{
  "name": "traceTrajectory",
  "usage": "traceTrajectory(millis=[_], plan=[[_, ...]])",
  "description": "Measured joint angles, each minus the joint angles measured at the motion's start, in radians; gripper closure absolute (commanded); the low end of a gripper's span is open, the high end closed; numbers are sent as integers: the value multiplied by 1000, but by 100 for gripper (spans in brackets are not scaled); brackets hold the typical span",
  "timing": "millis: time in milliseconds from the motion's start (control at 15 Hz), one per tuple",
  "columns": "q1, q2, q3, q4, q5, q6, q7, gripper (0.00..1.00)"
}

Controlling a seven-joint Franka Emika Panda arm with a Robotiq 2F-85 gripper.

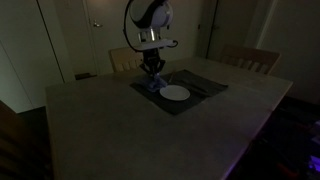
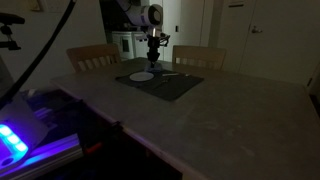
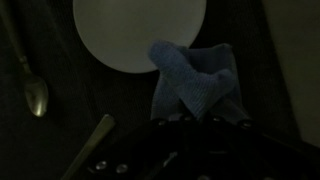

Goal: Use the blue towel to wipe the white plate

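Observation:
My gripper moves outward and slightly down next, with the placemat (image 1: pixel 146 85) (image 3: pixel 251 100) and plate sliding along, to release the towel whose tip overlaps the plate's rim.
The white plate (image 1: pixel 175 93) lies on a dark placemat (image 1: pixel 200 98) at the table's far side; it also shows in an exterior view (image 2: pixel 142 76) and at the top of the wrist view (image 3: pixel 138 30). My gripper (image 1: pixel 152 76) hangs low over the mat just beside the plate, seen too in an exterior view (image 2: pixel 156 62). In the wrist view the blue towel (image 3: pixel 195 78) sticks out bunched from between my dark fingers (image 3: pixel 195 125) and its tip overlaps the plate's near rim. The gripper looks shut on the towel.
A spoon (image 3: pixel 35 92) and another piece of cutlery (image 3: pixel 90 145) lie on the mat beside the plate. Two wooden chairs (image 1: pixel 125 58) (image 1: pixel 250 58) stand behind the table. The room is very dim. A lit blue device (image 2: pixel 15 140) sits off the table edge.

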Motion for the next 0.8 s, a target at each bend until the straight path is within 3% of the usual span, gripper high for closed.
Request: traceTrajectory(millis=[533, 600, 667, 800], plan=[[-1, 117, 23, 144, 0, 42, -119, 98], [-2, 124, 27, 157, 0, 41, -131, 67], [-2, 131, 31, 171, 0, 38, -141, 66], [-3, 136, 38, 182, 0, 34, -153, 53]])
